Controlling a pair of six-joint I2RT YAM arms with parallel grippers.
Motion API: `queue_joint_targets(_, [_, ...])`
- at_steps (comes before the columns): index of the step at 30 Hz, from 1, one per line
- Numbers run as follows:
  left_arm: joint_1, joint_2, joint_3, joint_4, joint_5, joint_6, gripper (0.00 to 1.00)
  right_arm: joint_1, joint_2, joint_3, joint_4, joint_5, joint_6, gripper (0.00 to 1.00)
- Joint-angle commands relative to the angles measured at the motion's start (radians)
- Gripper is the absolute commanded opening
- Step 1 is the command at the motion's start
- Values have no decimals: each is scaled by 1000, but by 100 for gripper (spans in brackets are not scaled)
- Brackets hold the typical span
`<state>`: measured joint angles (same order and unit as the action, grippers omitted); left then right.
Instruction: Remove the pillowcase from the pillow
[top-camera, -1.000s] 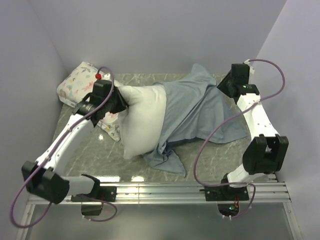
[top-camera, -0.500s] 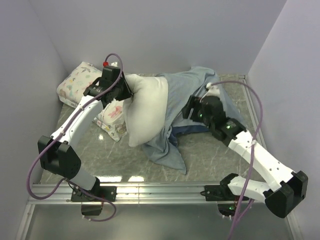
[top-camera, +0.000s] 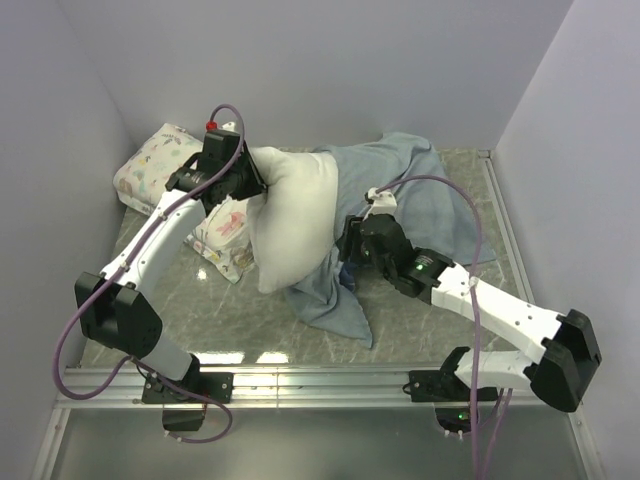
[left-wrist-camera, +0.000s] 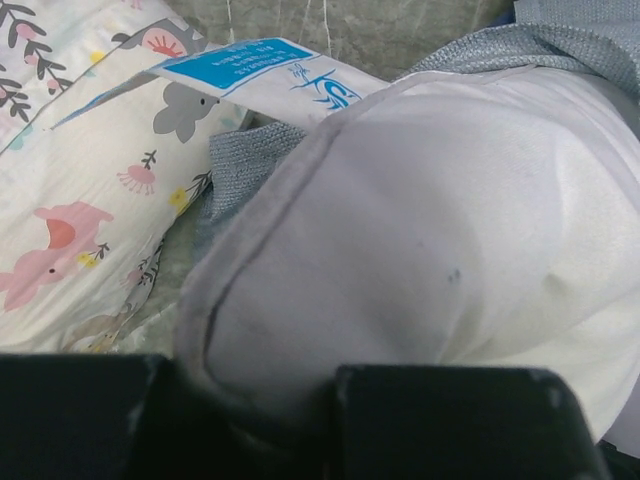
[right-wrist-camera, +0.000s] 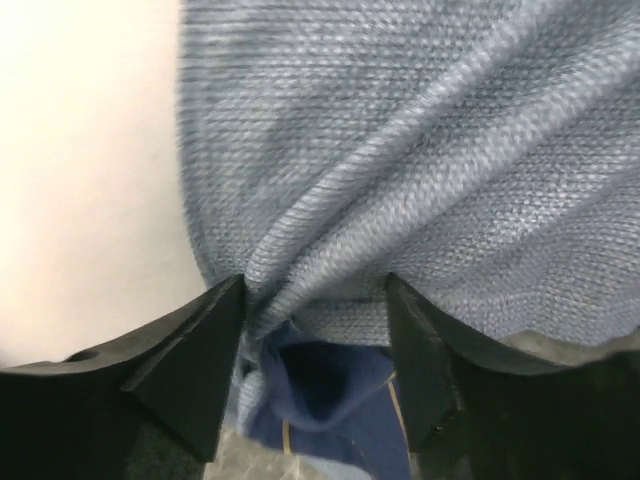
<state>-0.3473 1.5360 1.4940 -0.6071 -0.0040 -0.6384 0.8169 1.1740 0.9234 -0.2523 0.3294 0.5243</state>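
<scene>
The left gripper moves the bare corner away from the pillowcase toward the floral-print pillow next, since part of the pillow is still inside the pillowcase (top-camera: 405, 190).
The plump white pillow (top-camera: 293, 222) lies mid-table, its right part still inside the pillowcase (top-camera: 405, 190), which shows its pale blue-grey inner side and trails off toward the front. My left gripper (top-camera: 238, 182) is shut on the pillow's bare back-left corner (left-wrist-camera: 420, 230); in the left wrist view that corner fills the space between the black fingers (left-wrist-camera: 450, 420). My right gripper (top-camera: 350, 240) is at the pillowcase's edge beside the pillow. In its wrist view the jaws stand open around a bunched fold of pillowcase (right-wrist-camera: 420, 150), with dark navy cloth (right-wrist-camera: 330, 400) below and the pillow (right-wrist-camera: 90, 180) at left.
A smaller floral-print pillow (top-camera: 160, 165) sits at the back left corner, with a floral cover (top-camera: 225, 242) under my left arm. A blue label (left-wrist-camera: 260, 70) lies by the pillow's corner. Walls close three sides; a metal rail (top-camera: 320, 380) runs along the near edge.
My right arm swung from the back right to the middle and its jaws opened over the pillowcase edge. My left gripper pulled the pillow corner toward the back, then held still.
</scene>
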Motion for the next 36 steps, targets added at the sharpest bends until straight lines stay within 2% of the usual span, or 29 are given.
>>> queue_joint_targets(1, [1, -37, 84, 72, -5, 3, 5, 1, 35, 5, 39, 85, 9, 50])
queue_joint_targets(3, [1, -43, 100, 61, -5, 9, 4, -10, 36, 0, 13, 123, 13, 31])
queue_joint_targets(4, [1, -45, 106, 58, -5, 11, 3, -15, 33, -3, -1, 131, 17, 15])
queue_joint_targets(7, [16, -47, 144, 33, -5, 26, 0, -50, -2, -20, -77, 200, 46, 0])
queue_joint_targets(10, [66, -50, 190, 13, 24, 28, 0, -154, -51, -72, -139, 226, 66, 0])
queue_joint_targets(11, [82, -48, 212, 12, 48, 28, 0, -200, -65, -92, -143, 211, 68, 0])
queue_joint_targets(12, [112, -48, 236, 4, 61, 29, 0, -313, -91, -134, -131, 144, 66, 0])
queue_joint_targets(15, [194, -48, 255, 15, 116, 20, 0, -460, -119, -184, -105, 79, 77, 0])
queue_joint_targets(20, [258, 19, 261, 21, 153, 16, 1, -498, -88, -163, -104, 48, 102, 0])
queue_joint_targets(22, [258, 50, 252, 38, 219, 26, 10, -469, -111, -182, -39, -52, 89, 0])
queue_joint_targets(23, [252, 85, 259, 30, 232, 46, 23, -446, -123, -182, -19, -67, 92, 0])
queue_joint_targets(26, [242, 99, 282, 23, 236, 89, 53, -325, -102, -161, -34, -30, 89, 0])
queue_joint_targets(27, [235, 92, 285, 23, 223, 97, 67, -299, -88, -137, -45, -12, 86, 0])
queue_joint_targets(30, [215, 66, 327, -2, 176, 123, 79, -216, -59, -129, -39, 22, 94, 0])
queue_joint_targets(36, [62, 15, 385, -72, -57, 187, 86, -162, -36, -170, -12, 23, 111, 0])
